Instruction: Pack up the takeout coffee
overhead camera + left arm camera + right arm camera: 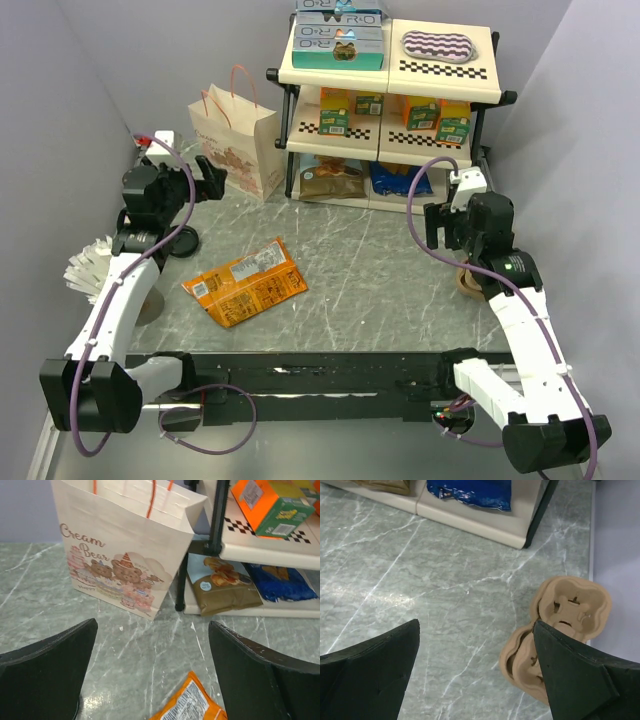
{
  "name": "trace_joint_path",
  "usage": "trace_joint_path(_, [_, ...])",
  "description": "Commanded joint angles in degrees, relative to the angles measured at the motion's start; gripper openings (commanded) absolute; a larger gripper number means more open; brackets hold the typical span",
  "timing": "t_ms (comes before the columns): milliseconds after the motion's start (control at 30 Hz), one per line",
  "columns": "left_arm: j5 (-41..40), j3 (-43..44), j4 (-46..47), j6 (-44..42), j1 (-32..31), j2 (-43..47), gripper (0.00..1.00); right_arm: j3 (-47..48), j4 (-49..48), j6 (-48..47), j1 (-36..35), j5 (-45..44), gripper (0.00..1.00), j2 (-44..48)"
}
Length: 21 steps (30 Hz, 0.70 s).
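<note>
Next, my left gripper tilts downward and swings back, to the left in the top view, beside the coffee's dark lid, since its empty fingers face the bag.
The takeout coffee (184,241) shows only as a small dark round lid on the table, tucked against my left arm and partly hidden by it. The "Cream Bear" paper bag (238,145) (125,555) stands upright and open at the back left. My left gripper (212,178) (152,625) hangs open just in front of the bag, with nothing between its fingers. Over the right side of the table my right gripper (436,228) (476,625) is also open and empty, beside a brown pulp cup carrier (468,281) (570,605).
An orange snack bag (245,282) (192,705) lies flat mid-table. A three-tier shelf (390,100) with boxes and snack packs (225,582) stands at the back, right of the paper bag. A fan of white items (88,266) sits at the left edge.
</note>
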<state>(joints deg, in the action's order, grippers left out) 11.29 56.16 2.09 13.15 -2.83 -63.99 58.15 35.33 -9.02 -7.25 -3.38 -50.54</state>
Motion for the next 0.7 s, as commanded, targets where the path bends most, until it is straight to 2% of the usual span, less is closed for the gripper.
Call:
trace_joint_path(0, [4.2, 1.1, -0.2, -1.4, -0.6, 2.3, 0.99, 2.3, -0.6, -0.2, 0.0, 3.1, 1.00, 0.5])
trace_joint_path(200, [14.7, 5.0, -7.3, -7.8, -0.7, 3.4, 0.98, 4.1, 3.4, -12.1, 0.0, 17.3, 1.00, 0.8])
trace_joint_path(233, [17.6, 8.1, -9.3, -8.7, -0.8, 2.8, 0.99, 4.1, 3.9, -15.2, -0.1, 22.0, 1.00, 1.2])
trace_joint_path(333, [20.2, 13.9, -15.4, -10.6, -0.9, 1.9, 0.99, 4.4, 4.7, -16.5, -0.8, 27.0, 0.99, 1.5])
trace_joint_path(533, [19.6, 26.0, -31.1, -20.5, -0.9, 0.1, 0.99, 6.7, 6.0, -16.0, -4.9, 28.9, 0.96, -1.3])
trace_joint_path(667, [12.0, 28.0, -37.4, -24.9, -0.9, 1.1, 0.97, 6.8, 4.9, -15.9, -6.7, 29.6, 0.96, -2.0])
